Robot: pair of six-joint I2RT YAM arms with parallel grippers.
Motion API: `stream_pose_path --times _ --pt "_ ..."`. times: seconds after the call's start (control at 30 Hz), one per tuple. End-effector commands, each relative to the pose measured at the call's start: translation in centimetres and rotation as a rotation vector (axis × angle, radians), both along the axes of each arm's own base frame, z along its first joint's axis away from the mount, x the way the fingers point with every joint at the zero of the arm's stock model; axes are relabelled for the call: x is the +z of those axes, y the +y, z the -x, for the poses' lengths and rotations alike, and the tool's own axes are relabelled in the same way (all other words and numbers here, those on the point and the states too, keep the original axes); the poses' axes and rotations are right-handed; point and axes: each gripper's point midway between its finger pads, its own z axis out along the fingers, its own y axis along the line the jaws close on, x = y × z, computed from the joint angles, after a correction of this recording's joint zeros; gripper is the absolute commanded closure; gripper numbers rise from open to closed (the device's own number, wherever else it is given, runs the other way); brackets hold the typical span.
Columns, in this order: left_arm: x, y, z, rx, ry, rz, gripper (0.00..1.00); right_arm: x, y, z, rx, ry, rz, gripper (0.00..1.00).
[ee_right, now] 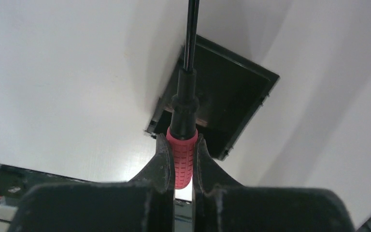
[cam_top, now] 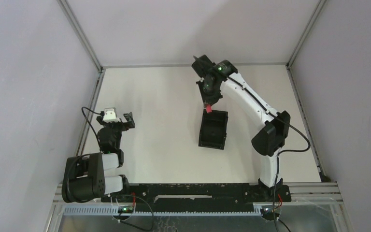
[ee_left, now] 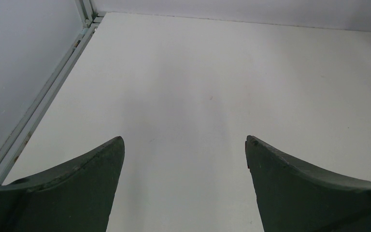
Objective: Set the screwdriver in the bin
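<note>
The robot's right gripper will next carry the screwdriver back over the middle of the black bin [cam_top: 213, 129] [ee_right: 232, 92] and let it go there, because the red handle hangs at the bin's far edge.
My right gripper [ee_right: 181, 140] is shut on the red handle of the screwdriver [ee_right: 182, 154]; its black collar and thin dark shaft point away from me. In the top view the right gripper [cam_top: 207, 104] holds the screwdriver [cam_top: 207, 109] in the air just over the far edge of the black bin [cam_top: 213, 129]. The bin [ee_right: 232, 92] lies below the screwdriver in the right wrist view, open side up, and looks empty. My left gripper [ee_left: 184, 145] is open and empty over bare table, at the left side of the top view [cam_top: 121, 120].
A metal frame rail [ee_left: 43, 99] runs along the table's left edge close to my left gripper. Grey walls enclose the table on three sides. The arms' mounting bar [cam_top: 193, 191] spans the near edge.
</note>
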Motion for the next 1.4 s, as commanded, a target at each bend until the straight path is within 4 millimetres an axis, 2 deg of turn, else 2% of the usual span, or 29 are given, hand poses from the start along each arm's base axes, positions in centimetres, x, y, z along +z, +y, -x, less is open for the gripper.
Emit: stream_pose_path --times 0.0,0.17,0.37,0.4,0.43,0.47,0.5,0.53,0.63,0.93,1.07,1.1,1.13,1.17,1.2,1.37 --pt "2.0 0.1 -0.6 0.003 -0.060 -0.026 0.00 -0.7 -0.7 0.7 0.012 -0.116 0.063 1.00" --pt "1.9 0.0 -0.6 0.001 -0.057 -0.026 0.00 -6.2 -0.7 2.9 0.035 -0.095 0.054 1.00" --pt "2.0 0.1 -0.6 0.001 -0.059 -0.026 0.00 -11.4 -0.7 3.9 0.037 -0.073 0.055 1.00" --pt "1.9 0.1 -0.6 0.002 -0.057 -0.026 0.00 -12.3 -0.8 4.2 0.038 -0.058 0.067 0.96" --pt "2.0 0.1 -0.6 0.002 -0.059 -0.026 0.00 -13.1 -1.0 4.4 0.039 -0.041 0.083 0.83" --pt "2.0 0.1 -0.6 0.002 -0.058 -0.026 0.00 -13.6 -1.1 4.6 0.043 -0.029 0.099 0.65" --pt "2.0 0.0 -0.6 0.001 -0.059 -0.026 0.00 -13.8 -1.1 4.7 0.047 -0.028 0.115 0.53" --pt "2.0 0.0 -0.6 0.000 -0.058 -0.026 0.00 -13.7 -1.1 4.7 0.048 -0.039 0.127 0.47" --pt "2.0 0.1 -0.6 0.002 -0.058 -0.026 0.00 -12.3 -1.3 4.5 0.032 -0.089 0.137 0.42" --pt "1.9 0.1 -0.6 0.002 -0.058 -0.026 0.00 -5.3 -1.6 4.3 -0.027 -0.243 0.031 0.46" --pt "1.9 0.1 -0.6 0.002 -0.057 -0.026 0.00 -2.3 -2.4 4.4 -0.057 -0.305 -0.012 0.44" --pt "1.9 0.1 -0.6 0.002 -0.057 -0.026 0.00 -1.7 -2.8 4.4 -0.066 -0.317 -0.021 0.41" --pt "2.0 0.0 -0.6 0.001 -0.059 -0.026 0.00 -1.3 -3.3 4.5 -0.076 -0.326 -0.029 0.33" --pt "1.9 0.0 -0.6 0.001 -0.058 -0.026 0.00 -0.9 -3.9 4.4 -0.089 -0.337 -0.035 0.12" --pt "2.0 0.0 -0.6 0.002 -0.059 -0.026 0.00 -0.3 -4.8 4.0 -0.113 -0.360 -0.041 0.02" --pt "1.9 0.1 -0.6 0.002 -0.058 -0.026 0.00 1.3 -8.4 3.3 -0.152 -0.474 -0.113 0.00"
